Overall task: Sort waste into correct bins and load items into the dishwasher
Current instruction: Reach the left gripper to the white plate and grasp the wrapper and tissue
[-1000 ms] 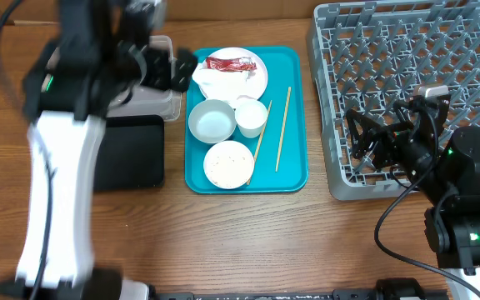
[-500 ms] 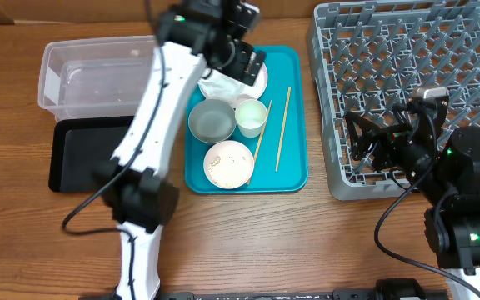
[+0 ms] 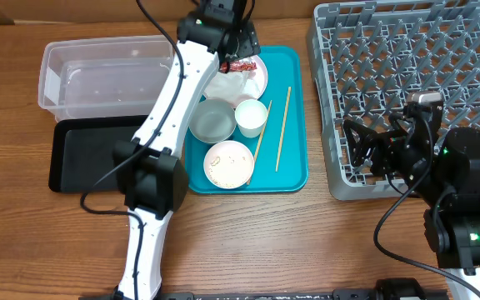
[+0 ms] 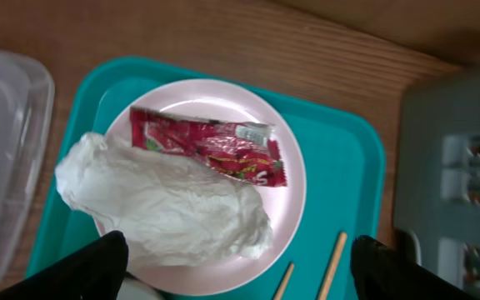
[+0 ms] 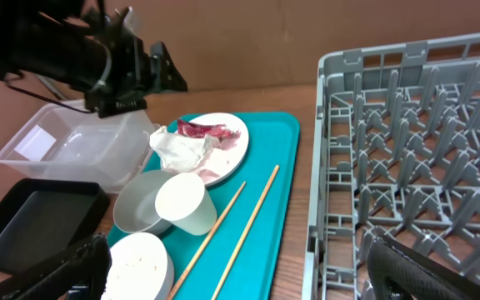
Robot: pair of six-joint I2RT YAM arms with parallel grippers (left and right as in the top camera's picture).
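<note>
My left gripper is above the crumpled white napkin point(image 4: 165, 204). Its open fingers move down next onto the napkin's edge by the red wrapper, since both touch there.
My left gripper point(image 3: 236, 48) hangs open and empty over the pale pink plate point(image 3: 260, 82) at the back of the teal tray; in its wrist view point(image 4: 238, 275) the fingers straddle the plate point(image 4: 286, 208). On the plate lie the crumpled white napkin point(image 4: 165, 204) and the red wrapper point(image 4: 211, 146). In front stand the grey-white bowl point(image 3: 212, 121), the white cup point(image 3: 251, 117) and the pinkish-white bowl point(image 3: 227, 163) with rice grains. Two chopsticks point(image 3: 282, 129) lie to their right. My right gripper point(image 3: 365, 146) is open and empty at the grey dish rack's point(image 3: 407, 67) front left corner.
The clear tub point(image 3: 107, 79) stands left of the teal tray point(image 3: 294, 175), with the black tray point(image 3: 90, 154) in front of it. The left arm stretches over the tray's left side. Brown cardboard lines the table's back edge.
My left arm has swung right, from over the clear tub to over the pink plate. The right arm has barely shifted. No object has moved.
</note>
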